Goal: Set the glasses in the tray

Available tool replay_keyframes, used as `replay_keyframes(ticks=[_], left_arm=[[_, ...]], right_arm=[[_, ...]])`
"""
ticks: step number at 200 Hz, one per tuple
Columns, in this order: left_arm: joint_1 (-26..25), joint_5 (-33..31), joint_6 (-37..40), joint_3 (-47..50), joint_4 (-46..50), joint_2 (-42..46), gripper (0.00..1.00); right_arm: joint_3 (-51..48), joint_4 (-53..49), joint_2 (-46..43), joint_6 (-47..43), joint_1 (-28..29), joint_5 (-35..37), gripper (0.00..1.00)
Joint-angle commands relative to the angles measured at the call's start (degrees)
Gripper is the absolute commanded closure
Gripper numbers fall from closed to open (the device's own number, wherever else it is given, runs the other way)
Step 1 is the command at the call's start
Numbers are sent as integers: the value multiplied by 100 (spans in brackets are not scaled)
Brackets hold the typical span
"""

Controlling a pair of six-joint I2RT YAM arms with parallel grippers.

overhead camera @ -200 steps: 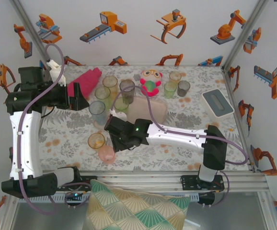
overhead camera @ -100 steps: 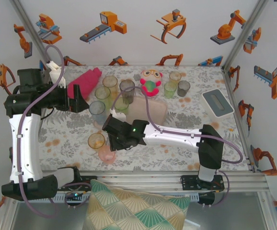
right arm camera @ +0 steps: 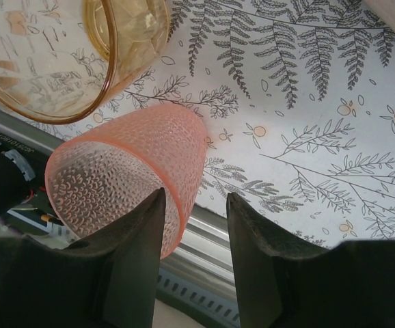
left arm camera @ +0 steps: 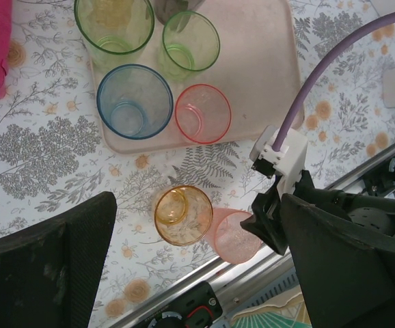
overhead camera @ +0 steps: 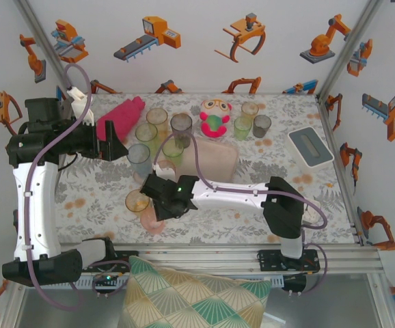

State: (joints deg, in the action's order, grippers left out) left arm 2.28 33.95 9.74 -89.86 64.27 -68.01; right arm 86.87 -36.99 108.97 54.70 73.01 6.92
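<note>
My right gripper has the pink dimpled glass's rim between its fingers. It will nudge toward the amber glass (overhead camera: 137,201) next and then close on the pink dimpled glass's rim.
The beige tray (overhead camera: 219,162) lies mid-table; in the left wrist view the tray (left arm camera: 259,61) carries a blue glass (left arm camera: 134,101), a pink glass (left arm camera: 203,113) and two green glasses (left arm camera: 191,41). An amber glass (overhead camera: 137,201) and an upright pink dimpled glass (overhead camera: 151,223) sit off it at the near edge. My right gripper (right arm camera: 195,198) is open, its fingers straddling the wall of that pink glass (right arm camera: 126,171), one inside the mouth. The amber glass (right arm camera: 67,55) stands just beyond. High above the tray's left end, my left gripper (overhead camera: 119,147) hangs open and holds nothing.
A red-green plush toy (overhead camera: 214,117) and three more glasses (overhead camera: 250,123) stand at the back. A magenta cloth (overhead camera: 121,116) lies back left and a grey-white box (overhead camera: 310,145) at the right. The table's metal front rail (right arm camera: 204,273) runs right under the pink glass.
My right gripper has moved down onto the upright pink glass. The left arm has hardly moved.
</note>
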Motion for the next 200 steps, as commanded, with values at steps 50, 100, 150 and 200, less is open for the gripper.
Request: replay_keyframes(ticks=[50, 100, 150, 200], left_arm=[[22, 129, 46, -66, 69, 50, 3], [26, 119, 51, -66, 66, 52, 3], [20, 116, 45, -49, 46, 60, 3], [26, 107, 39, -49, 44, 61, 3]], right_arm=[[518, -555, 197, -1, 21, 380, 66], [769, -760, 375, -91, 20, 396, 67], [952, -959, 515, -174, 20, 466, 71], [1093, -998, 603, -249, 20, 468, 77]])
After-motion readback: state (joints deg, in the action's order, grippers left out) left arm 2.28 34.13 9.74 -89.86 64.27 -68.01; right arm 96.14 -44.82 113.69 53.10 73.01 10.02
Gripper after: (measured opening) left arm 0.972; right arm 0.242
